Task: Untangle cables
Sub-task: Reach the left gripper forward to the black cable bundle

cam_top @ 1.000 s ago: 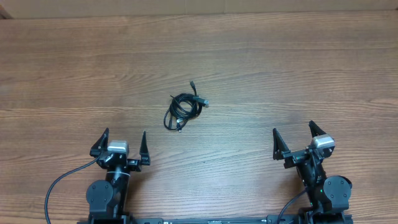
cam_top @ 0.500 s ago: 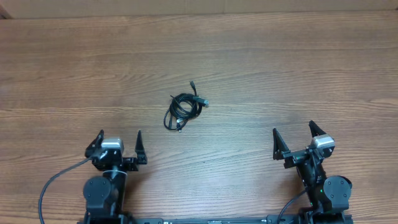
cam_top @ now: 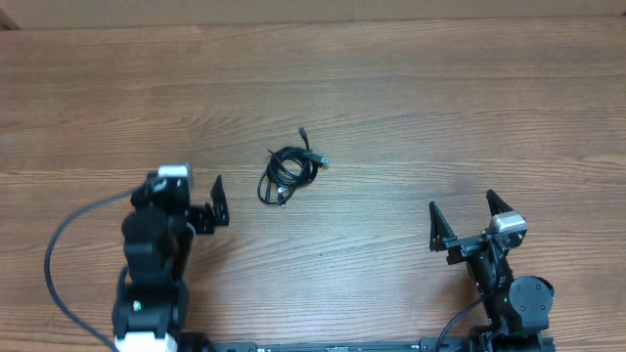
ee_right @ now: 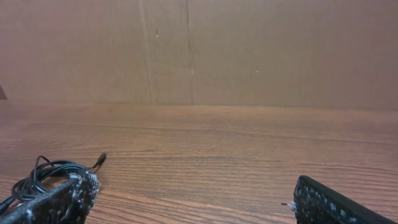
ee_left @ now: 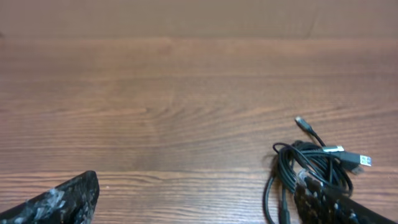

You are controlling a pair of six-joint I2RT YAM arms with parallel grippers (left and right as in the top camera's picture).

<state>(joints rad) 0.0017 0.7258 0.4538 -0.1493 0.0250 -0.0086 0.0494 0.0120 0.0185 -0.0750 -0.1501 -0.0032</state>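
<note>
I will move my left gripper outward, right in the overhead view, and down onto the coil's nearest loops, as the bundle lies there below.
The cables (cam_top: pixel 289 169) are a small bundle of thin black cords with plugs sticking out, lying on the wooden table (cam_top: pixel 411 108) near its middle. My left gripper (cam_top: pixel 186 198) is open and empty, to the left of the bundle and a little nearer the front. In the left wrist view the cables (ee_left: pixel 311 167) lie at the lower right, just beyond the right finger, with a silver-tipped plug to the right; the gripper (ee_left: pixel 196 211) is open. My right gripper (cam_top: pixel 461 210) is open and empty, far to the right of the bundle. The right wrist view shows the cables (ee_right: pixel 43 174) at far left and open jaws (ee_right: pixel 193 208).
A brown cardboard wall (ee_right: pixel 199 50) stands along the table's far edge. The left arm's thick black cable (cam_top: pixel 68 235) loops out to the left of the arm.
My left arm has moved away from the front edge, up and forward, its open gripper now closer to the cables. The right arm and the cables have not moved.
</note>
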